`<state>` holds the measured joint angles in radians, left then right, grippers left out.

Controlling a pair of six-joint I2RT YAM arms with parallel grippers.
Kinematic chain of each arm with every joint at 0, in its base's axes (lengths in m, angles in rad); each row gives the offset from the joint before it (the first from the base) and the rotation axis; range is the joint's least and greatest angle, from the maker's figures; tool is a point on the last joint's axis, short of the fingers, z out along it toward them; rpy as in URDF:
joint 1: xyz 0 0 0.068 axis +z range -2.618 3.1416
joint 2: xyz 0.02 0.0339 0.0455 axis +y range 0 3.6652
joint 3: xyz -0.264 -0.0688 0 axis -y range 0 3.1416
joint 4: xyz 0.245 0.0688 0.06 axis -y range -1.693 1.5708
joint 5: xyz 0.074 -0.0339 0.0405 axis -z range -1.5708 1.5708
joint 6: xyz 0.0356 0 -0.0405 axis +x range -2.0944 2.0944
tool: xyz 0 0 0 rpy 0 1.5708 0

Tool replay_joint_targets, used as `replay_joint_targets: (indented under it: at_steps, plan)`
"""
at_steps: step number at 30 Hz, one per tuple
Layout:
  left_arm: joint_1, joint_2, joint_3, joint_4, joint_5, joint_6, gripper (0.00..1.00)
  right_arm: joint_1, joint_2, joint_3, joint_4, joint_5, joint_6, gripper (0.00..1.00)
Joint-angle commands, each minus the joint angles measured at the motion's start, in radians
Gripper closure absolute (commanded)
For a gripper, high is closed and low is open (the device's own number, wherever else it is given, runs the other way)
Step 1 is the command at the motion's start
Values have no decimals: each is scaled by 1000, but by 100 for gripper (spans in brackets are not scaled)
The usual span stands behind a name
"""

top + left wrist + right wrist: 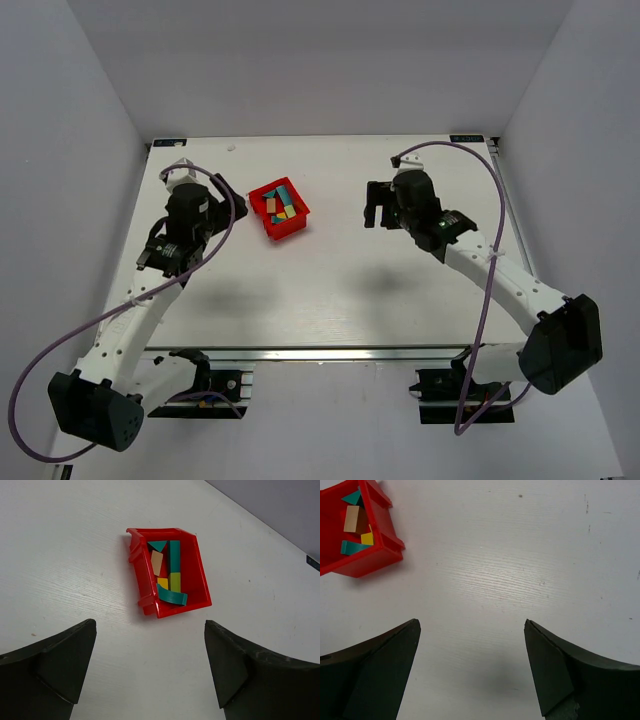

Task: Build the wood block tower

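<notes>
The red bin's side by the tan block (259,210) is the nearest. My left gripper will next move down and across to the red bin, with its open fingers on both sides of that side.
No wood block tower stands in any view. Loose painted wooden blocks (280,206), teal, yellow and tan, lie inside a small red bin (272,232) on the white table. The left wrist view shows the blocks (170,570) lying flat in the bin (197,575). My left gripper (150,625) is open above bare table, just short of the bin, and sits to the bin's left (200,212). My right gripper (471,624) is open over bare table, with the bin (365,562) far off to its upper left. It hangs to the bin's right (375,207).
White walls close in the table (330,290) on the left, back and right. Black brackets sit at the far corners (466,137). Purple cables loop from both arms. The arm bases stand at the near edge.
</notes>
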<state>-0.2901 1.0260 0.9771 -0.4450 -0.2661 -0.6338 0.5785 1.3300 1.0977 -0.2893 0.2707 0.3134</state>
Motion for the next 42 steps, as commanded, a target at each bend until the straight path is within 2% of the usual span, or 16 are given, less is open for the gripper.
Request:
replay_joint_targets:
  at_steps: [1, 6, 9, 15, 19, 22, 25, 26, 29, 30, 32, 33, 36, 37, 42]
  plan:
    - [-3, 2, 5, -3, 18, -12, 2, 4, -69, 14, 2, 71, 49, 11]
    - [-4, 72, 29, -14, 44, -32, 2, 3, -143, -77, 116, 22, 29, 11]
    - [-6, 118, 32, 9, 57, -49, 2, 3, -169, -127, 131, 56, 49, 11]
    - [-7, 294, 87, 25, 96, -96, 2, 1, -176, -136, 75, 102, 56, 11]
    - [-9, 411, 133, 78, 113, -119, 2, 1, -170, -140, 18, 186, 76, 11]
    - [-9, 517, 188, 65, 85, -153, 4, -3, -167, -140, -17, 225, 89, 11]
    - [-7, 603, 219, 43, 42, -164, 12, -5, -170, -144, -33, 245, 90, 11]
    - [-7, 620, 225, 49, 50, -167, 18, -6, -172, -145, -36, 251, 90, 11]
    - [-9, 681, 221, 86, 54, -175, 23, -9, -167, -151, -40, 286, 90, 10]
    - [-9, 698, 225, 92, 51, -175, 30, -9, -163, -150, -45, 295, 89, 11]
    - [-11, 740, 251, 97, 41, -164, 37, -11, -160, -147, -53, 300, 79, 11]
    - [-9, 752, 261, 100, 38, -159, 46, -11, -158, -147, -57, 308, 76, 11]
    - [-9, 790, 303, 104, 27, -118, 60, -11, -155, -153, -68, 340, 73, 11]
    - [-9, 798, 317, 97, 25, -89, 71, -11, -155, -154, -74, 346, 73, 11]
    - [-9, 824, 414, 98, 57, 52, 94, -12, -155, -156, -94, 381, 72, 11]
